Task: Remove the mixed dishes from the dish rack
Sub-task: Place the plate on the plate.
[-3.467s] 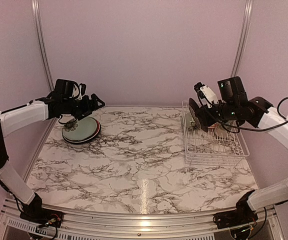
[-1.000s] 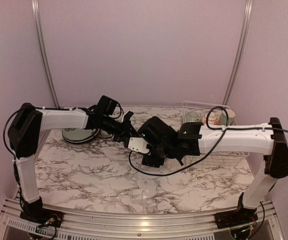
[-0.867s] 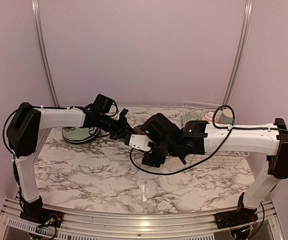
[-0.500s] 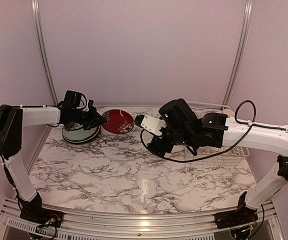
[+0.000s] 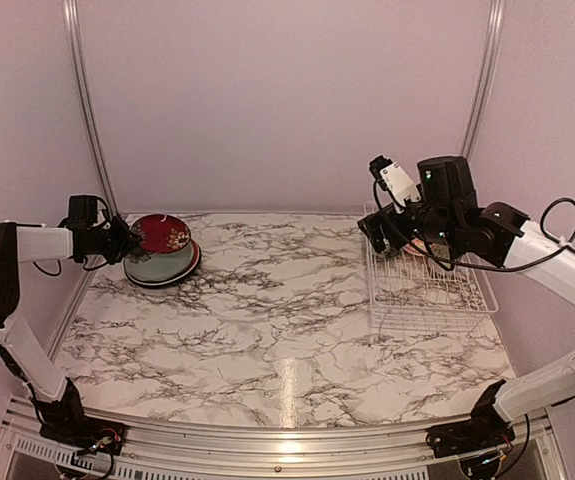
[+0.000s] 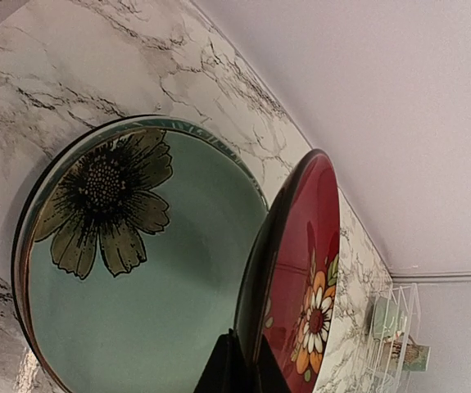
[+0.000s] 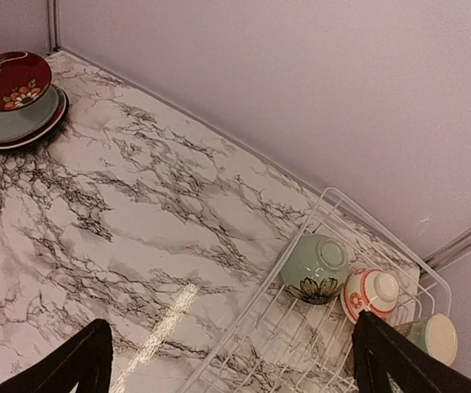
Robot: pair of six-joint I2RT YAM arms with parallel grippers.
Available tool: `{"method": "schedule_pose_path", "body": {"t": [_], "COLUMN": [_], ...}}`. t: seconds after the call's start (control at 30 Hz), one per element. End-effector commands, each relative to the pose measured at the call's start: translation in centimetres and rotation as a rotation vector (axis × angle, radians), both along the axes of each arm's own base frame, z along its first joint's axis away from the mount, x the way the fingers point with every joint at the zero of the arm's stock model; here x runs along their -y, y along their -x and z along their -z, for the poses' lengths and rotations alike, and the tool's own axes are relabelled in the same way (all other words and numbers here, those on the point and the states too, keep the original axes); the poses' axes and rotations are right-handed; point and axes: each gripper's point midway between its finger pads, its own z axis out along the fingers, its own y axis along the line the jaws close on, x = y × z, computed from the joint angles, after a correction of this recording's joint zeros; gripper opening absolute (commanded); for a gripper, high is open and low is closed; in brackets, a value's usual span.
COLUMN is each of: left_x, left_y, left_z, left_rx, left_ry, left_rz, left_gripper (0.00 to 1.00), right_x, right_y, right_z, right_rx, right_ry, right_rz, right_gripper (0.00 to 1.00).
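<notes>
My left gripper comes down next until the dark red flowered plate (image 5: 164, 234) rests on the pale green plate below the gripper, then releases it.
My left gripper (image 6: 247, 364) is shut on the rim of the dark red flowered plate (image 6: 301, 270), which it holds on edge and tilted over the pale green plate (image 6: 137, 270) with a dark flower. In the top view that gripper (image 5: 122, 240) is at the far left, with the red plate (image 5: 164, 234) above the plate stack (image 5: 157, 272). My right gripper (image 5: 387, 235) hovers open and holds nothing, above the far left corner of the white dish rack (image 5: 432, 318). The rack (image 7: 246, 304) holds a pale green bowl (image 7: 315, 266), an orange-red-and-white bowl (image 7: 370, 295) and a mug (image 7: 432, 337).
The rack stands against the right wall. The plate stack sits at the far left corner by the metal frame post (image 5: 85, 110). Marble tabletop (image 5: 277, 300) lies between them.
The left arm has carried the red plate from mid-table back to the left, over the stack. The right arm has drawn back to the rack and its jaws have opened wide.
</notes>
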Motion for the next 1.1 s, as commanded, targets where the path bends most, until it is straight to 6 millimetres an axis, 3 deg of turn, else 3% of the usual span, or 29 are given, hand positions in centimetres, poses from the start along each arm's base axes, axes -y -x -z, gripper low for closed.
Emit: {"method": "schedule_pose_path", "body": {"t": [0.0,0.13,0.27,0.87,1.07], "left_x": [-1.0,-1.8,-1.7,-1.8,-1.9], "left_y": [-1.7,-2.0,-1.9,-0.9,-0.4], "left_z": [-1.8,-0.4,0.6,4.3,4.7], "left_rx": [0.095,0.072,0.050,-0.033,-0.048], "left_ry": [-0.008,-0.017,-0.012,-0.035,-0.043], "left_rz": [-0.034,-0.049,-0.040,-0.036,-0.037], "left_gripper": [0.00,0.00,0.00,0.00,0.13], "right_x": [3.3,6.4,7.9,8.0,8.1], "right_y": [-1.2,-2.1,-2.4,-2.4,-2.3], "right_z": [-1.7,-2.4,-2.6,-3.3,-3.0], "right_rx": [-0.006,-0.007,-0.008,0.016,0.014], "right_ry": [-0.133,-0.188,-0.203,-0.223,-0.223], "right_rz": [0.102,0.184,0.215,0.207,0.210], "right_gripper": [0.99,0.98,0.98,0.99,0.98]}}
